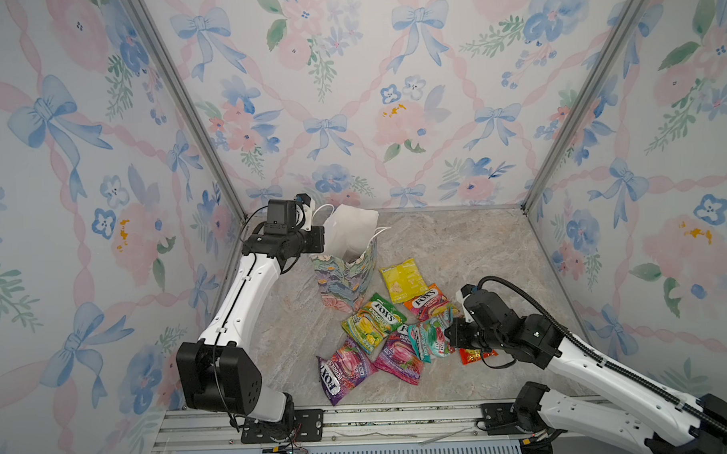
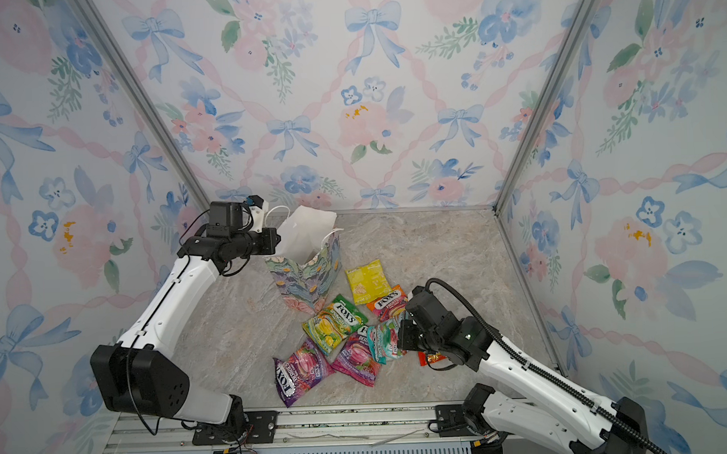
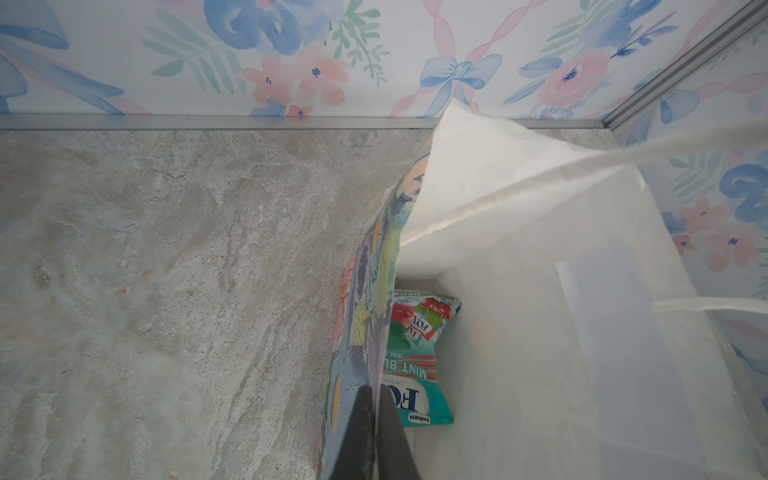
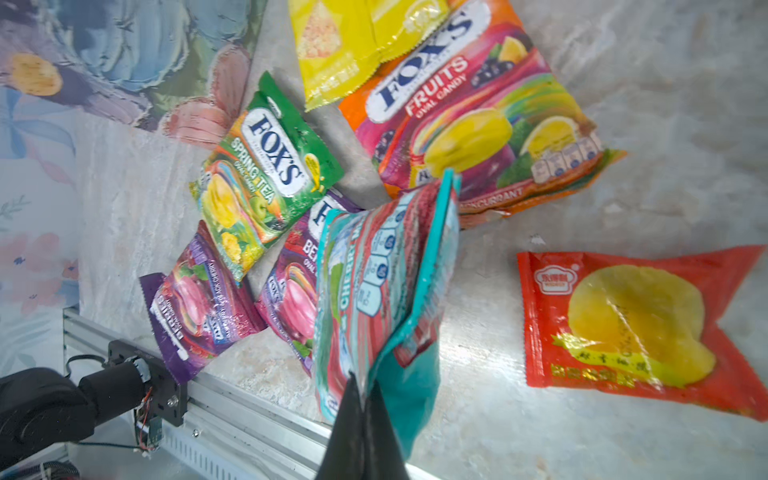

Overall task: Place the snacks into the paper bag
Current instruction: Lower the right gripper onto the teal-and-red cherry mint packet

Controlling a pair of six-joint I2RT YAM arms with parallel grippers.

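The robot's right gripper will next move outward, toward the bag (image 1: 347, 278), and let go of the teal packet over the gap between the green and orange packets, because the bag stands beyond.
The flowered paper bag (image 1: 347, 278) stands upright at the back left with its mouth open. My left gripper (image 3: 376, 395) is shut on the bag's near wall at the rim. A teal mint packet (image 3: 419, 365) lies inside. My right gripper (image 4: 363, 386) is shut on the edge of another teal packet (image 4: 374, 282), which hangs in the air above the snacks. Around it lie a yellow packet (image 1: 403, 278), an orange one (image 1: 429, 302), a green one (image 1: 373, 321), two purple ones (image 1: 344, 370) and a red-yellow one (image 4: 623, 328).
Flowered walls close in the marble floor (image 1: 458, 254) on three sides. An aluminium rail (image 1: 360, 419) with both arm bases runs along the front edge. The snacks lie bunched just in front of the bag, between the two arms.
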